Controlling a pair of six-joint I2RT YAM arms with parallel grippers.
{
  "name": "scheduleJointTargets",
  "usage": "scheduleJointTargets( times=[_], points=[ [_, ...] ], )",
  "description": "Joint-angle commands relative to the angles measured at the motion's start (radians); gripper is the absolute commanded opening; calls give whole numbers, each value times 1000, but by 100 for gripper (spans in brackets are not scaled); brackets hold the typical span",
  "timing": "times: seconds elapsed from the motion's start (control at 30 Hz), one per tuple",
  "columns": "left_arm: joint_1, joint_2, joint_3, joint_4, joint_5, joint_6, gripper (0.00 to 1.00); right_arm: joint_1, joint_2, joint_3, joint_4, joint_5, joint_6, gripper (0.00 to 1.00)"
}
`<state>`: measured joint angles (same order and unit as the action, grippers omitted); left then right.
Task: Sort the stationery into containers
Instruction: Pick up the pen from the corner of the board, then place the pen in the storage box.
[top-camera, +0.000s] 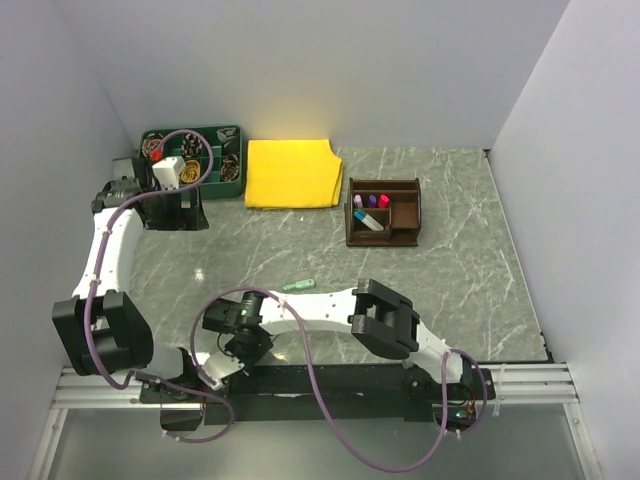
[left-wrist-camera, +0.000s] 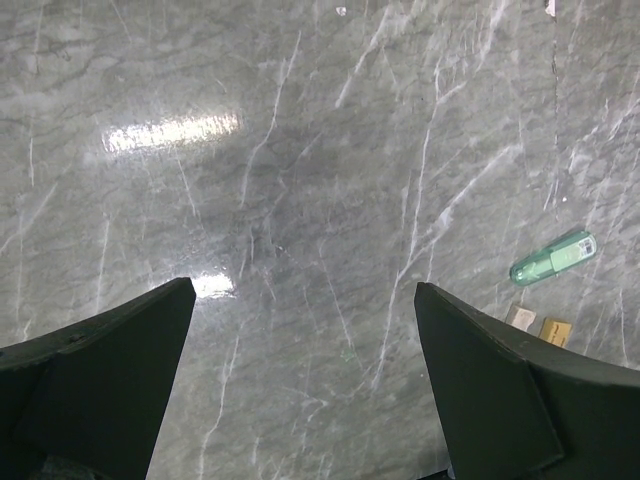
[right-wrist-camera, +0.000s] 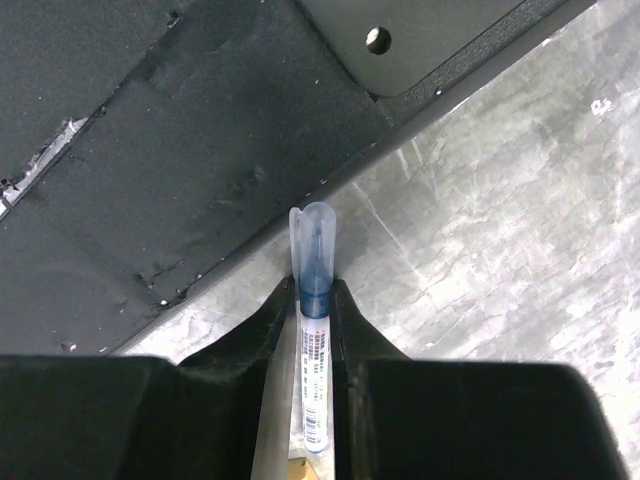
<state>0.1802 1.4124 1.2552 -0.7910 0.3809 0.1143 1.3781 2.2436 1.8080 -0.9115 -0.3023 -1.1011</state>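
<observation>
The container section with a blue-capped pen (top-camera: 370, 222) is outward of my right gripper, to its right in the top view, so I will rise, cross, lower and release next.
My right gripper (right-wrist-camera: 315, 292) is shut on a short marker pen with a blue cap (right-wrist-camera: 314, 258). The cap sticks out past the fingertips, low over the marble beside the black base rail. Seen from above, this gripper (top-camera: 228, 358) is at the near edge, left of centre. A green marker (top-camera: 298, 285) lies on the marble, and the left wrist view shows this green marker (left-wrist-camera: 553, 258) with two tan blocks (left-wrist-camera: 538, 324) beside it. The brown wooden organiser (top-camera: 385, 238) holds pink-, purple- and blue-capped pens. My left gripper (left-wrist-camera: 305, 290) is open over bare marble, at the back left (top-camera: 175, 205).
A green tray (top-camera: 190, 135) with coiled items sits in the back left corner, right behind the left gripper. A flat yellow cloth (top-camera: 292, 172) lies between the tray and the organiser. White walls close in the table on three sides.
</observation>
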Motion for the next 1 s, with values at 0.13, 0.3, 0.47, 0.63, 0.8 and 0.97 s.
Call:
scheduleJointTargets(
  times=[0.13,0.3,0.47,0.63,0.8,0.97],
  points=[
    [4,28,90,12,62,-24,99,-99,-172,14,-39,49,91,0],
    [-80,37,96,7,-54,45,99,-263,-269,125,-40,-35,211,0],
    [-272,85,95,-33,-135,140,99,-545,-374,123,35,-152,352,0],
    [-355,199,231,-140,-62,160,99,-755,-537,-76,273,-238,373,0],
    [-367,305,395,-191,-37,140,99,-917,-621,-258,437,-287,346,0],
    [-367,396,506,-197,-13,133,99,-1039,-670,-404,549,-363,342,0]
  ],
)
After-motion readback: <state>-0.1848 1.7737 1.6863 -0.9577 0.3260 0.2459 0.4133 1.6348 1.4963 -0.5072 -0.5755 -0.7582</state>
